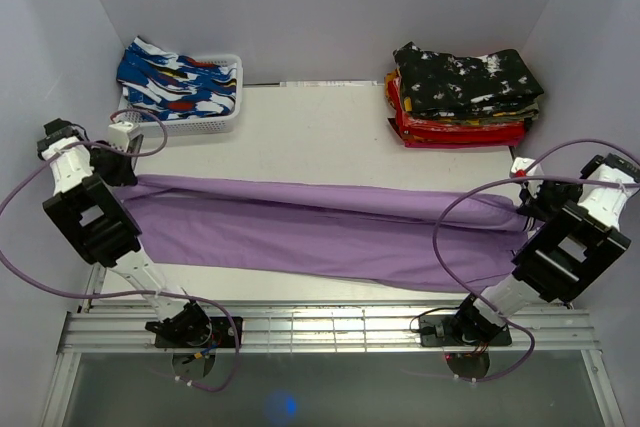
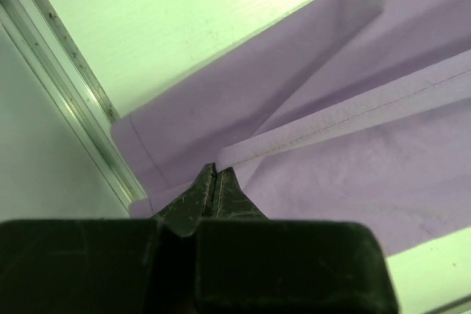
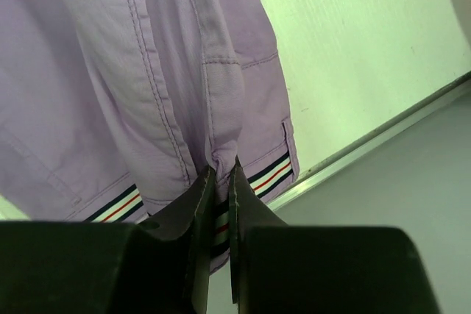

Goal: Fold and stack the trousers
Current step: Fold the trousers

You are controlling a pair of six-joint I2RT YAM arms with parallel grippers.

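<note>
My right gripper lowers back over the near half of the trousers' waist next and releases the raised waistband. That half lies flat below the gripper, back toward the base.
Purple trousers [image 1: 320,227] lie stretched lengthwise across the table, pulled taut between the two arms. My left gripper [image 1: 128,169] is shut on the leg hem at the left end; in the left wrist view the closed tips of the left gripper [image 2: 216,173] pinch the edge of the purple cloth [image 2: 331,108]. At the right end my right gripper [image 1: 522,209] is shut on the waist. From the right wrist, the right gripper [image 3: 221,174] has the striped waistband [image 3: 268,176] bunched between its fingers.
A stack of folded trousers [image 1: 462,95], black-and-white on top of red, sits at the back right. A white basket [image 1: 200,117] with blue patterned clothing stands at the back left. The table's metal edge rail [image 3: 375,136] runs close beside the right gripper.
</note>
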